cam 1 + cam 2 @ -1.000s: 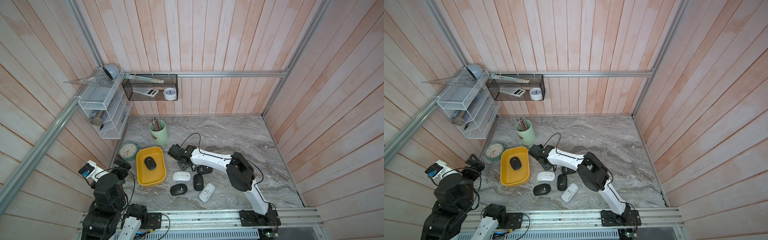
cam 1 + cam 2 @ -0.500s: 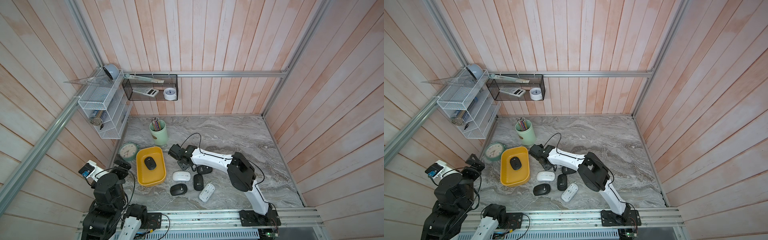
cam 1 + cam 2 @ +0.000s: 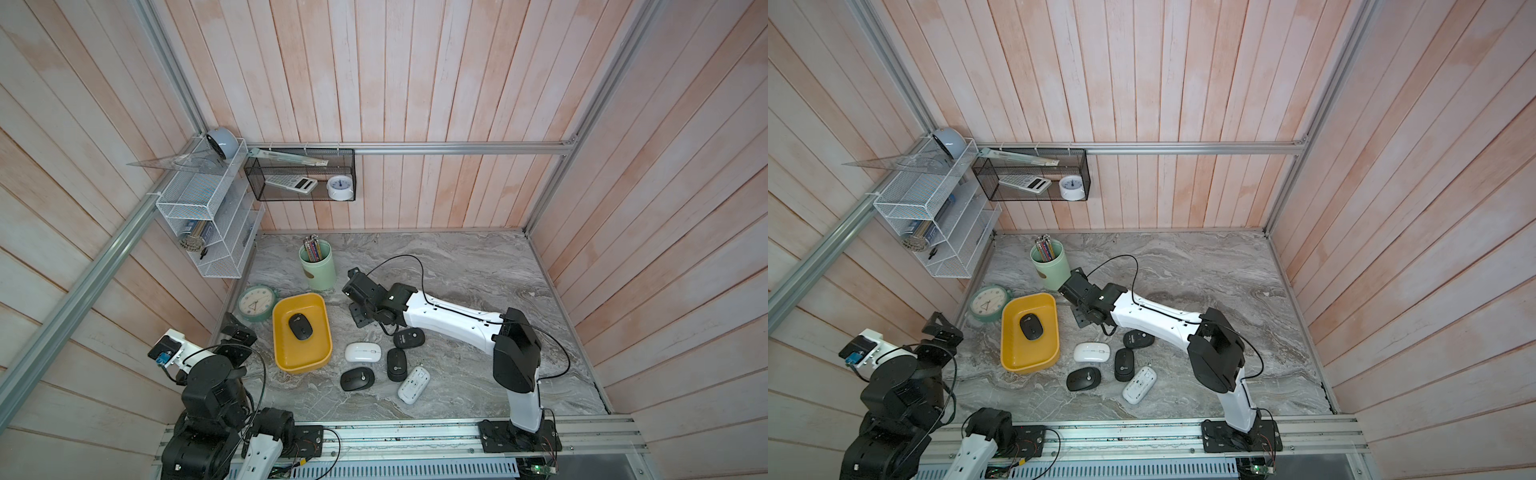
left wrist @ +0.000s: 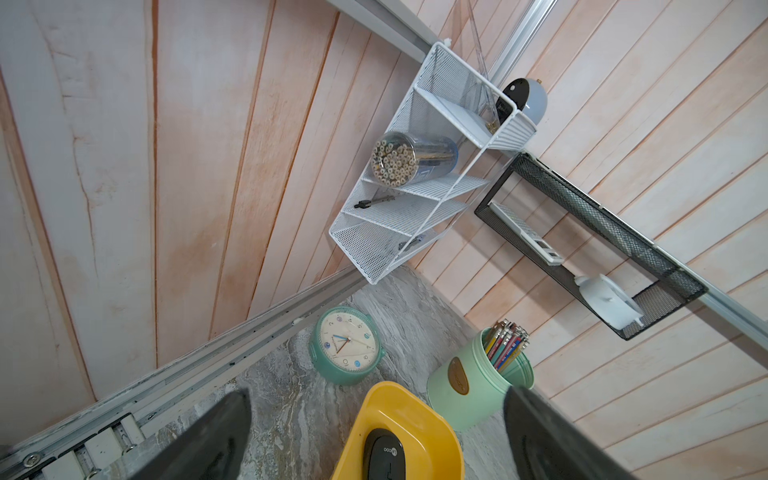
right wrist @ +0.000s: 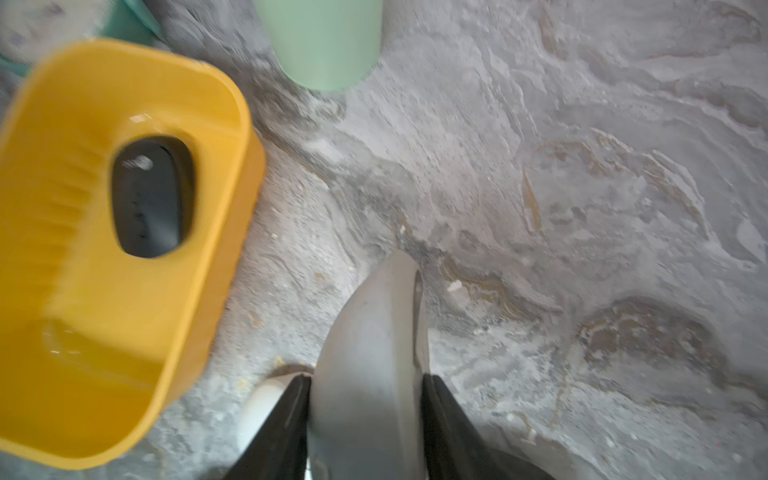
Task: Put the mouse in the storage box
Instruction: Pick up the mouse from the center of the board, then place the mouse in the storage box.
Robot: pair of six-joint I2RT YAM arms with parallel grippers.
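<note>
The right gripper will carry the grey mouse (image 5: 374, 324) over the storage box's near end (image 5: 104, 348) and release it, because that end is bare across the storage box's rim and back from the right gripper.
The mustard-yellow storage box (image 3: 303, 357) sits at the table's left, and a black mouse (image 3: 301, 326) lies inside it. Just right of the box's far end, my right gripper (image 3: 358, 319) hangs over the table. In the right wrist view that gripper (image 5: 365, 378) is shut on a light grey mouse (image 5: 374, 324), which the gripper hides in both top views. Several more mice lie on the table by the box, among them a white one (image 3: 363, 352) and a black one (image 3: 357, 379). My left gripper (image 4: 376, 405) stands open and empty, pulled back at the table's near left corner.
A mint pencil cup (image 3: 318, 266) stands just behind the right gripper. A green clock (image 3: 256, 302) lies left of the box. A white wire rack (image 3: 208, 216) and a black mesh basket (image 3: 301, 178) hang on the walls. The right half of the table is bare marble.
The right gripper has risen beside the box with the grey mouse still in it. The left arm has drawn back slightly.
</note>
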